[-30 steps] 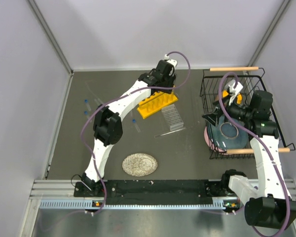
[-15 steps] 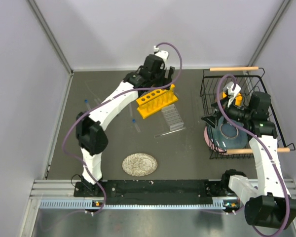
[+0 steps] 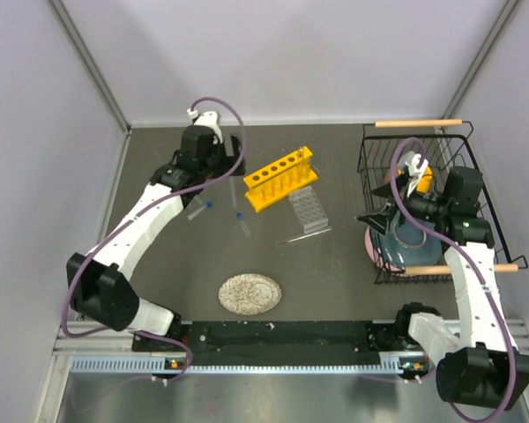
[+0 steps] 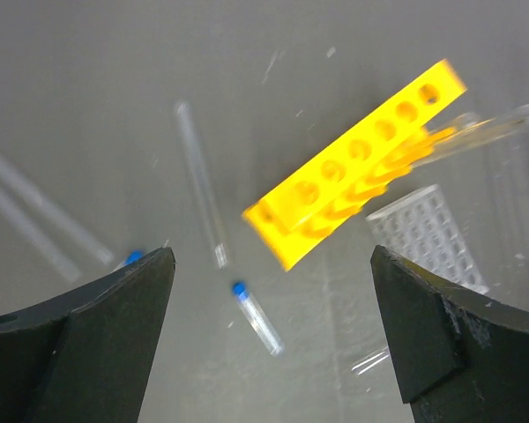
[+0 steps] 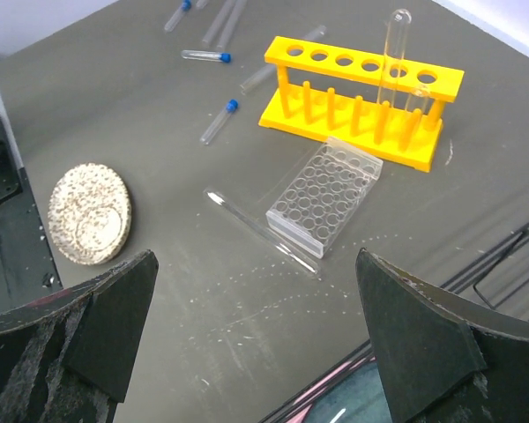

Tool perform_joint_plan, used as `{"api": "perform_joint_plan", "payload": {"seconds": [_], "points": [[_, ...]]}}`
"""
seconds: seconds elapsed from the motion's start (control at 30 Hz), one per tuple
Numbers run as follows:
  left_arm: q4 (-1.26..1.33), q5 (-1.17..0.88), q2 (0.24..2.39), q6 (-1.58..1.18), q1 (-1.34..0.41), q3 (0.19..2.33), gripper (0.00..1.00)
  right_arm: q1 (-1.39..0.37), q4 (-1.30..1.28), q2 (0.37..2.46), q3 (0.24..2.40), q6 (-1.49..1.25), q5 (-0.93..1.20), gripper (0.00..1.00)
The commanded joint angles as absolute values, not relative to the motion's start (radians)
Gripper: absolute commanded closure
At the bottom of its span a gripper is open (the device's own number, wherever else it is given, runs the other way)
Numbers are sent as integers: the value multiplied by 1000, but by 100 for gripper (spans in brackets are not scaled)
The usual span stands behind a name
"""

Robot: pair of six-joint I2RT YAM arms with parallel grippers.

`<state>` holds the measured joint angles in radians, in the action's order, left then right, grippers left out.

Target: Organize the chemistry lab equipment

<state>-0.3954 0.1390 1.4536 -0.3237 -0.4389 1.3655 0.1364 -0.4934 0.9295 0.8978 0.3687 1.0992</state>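
Observation:
I will lower my left gripper next, with its fingers open around the near end (image 3: 234, 204) of the thin clear glass tube, because bare tabletop leaves room beside the yellow rack (image 3: 280, 179).
The yellow six-hole rack (image 3: 280, 179) stands at the back middle of the table, with two clear tubes (image 5: 392, 57) upright at its right end. The clear gridded rack (image 3: 307, 210) lies just in front of it, and a thin tube (image 3: 304, 236) lies nearer still. Four blue-capped vials (image 3: 197, 211) (image 3: 243, 221) lie left of the racks. My left gripper (image 3: 207, 163) is open and empty, above the table left of the yellow rack (image 4: 353, 176); a vial (image 4: 257, 317) and a long tube (image 4: 201, 181) lie below it. My right gripper (image 3: 372, 217) is open and empty at the basket's left edge.
A round speckled plate (image 3: 249, 293) lies at the front middle. A black wire basket (image 3: 370, 167) with bowls (image 3: 406, 242) stands at the right under the right arm. More clear tubes (image 4: 35, 220) lie at the far left. Grey walls close in the table.
My left gripper has swung left, away from the yellow rack, and is open. A tube stands in the rack. The right arm has hardly moved.

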Motion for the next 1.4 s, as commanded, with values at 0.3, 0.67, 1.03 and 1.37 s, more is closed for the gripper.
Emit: {"api": "perform_joint_plan", "payload": {"seconds": [0.3,0.67,1.03,1.37], "points": [[-462,86,1652,-377,-318,1337,8,160,-521,956,907,419,1224,5],[-543,121,1910,-353,-314,1488,24,121,-675,953,962,515,1220,5],[-531,64,2031,-360,-308,1496,41,5,-673,956,971,503,1088,5],[-540,75,2069,-368,-307,1497,58,-69,-684,966,996,492,1046,5]]}}
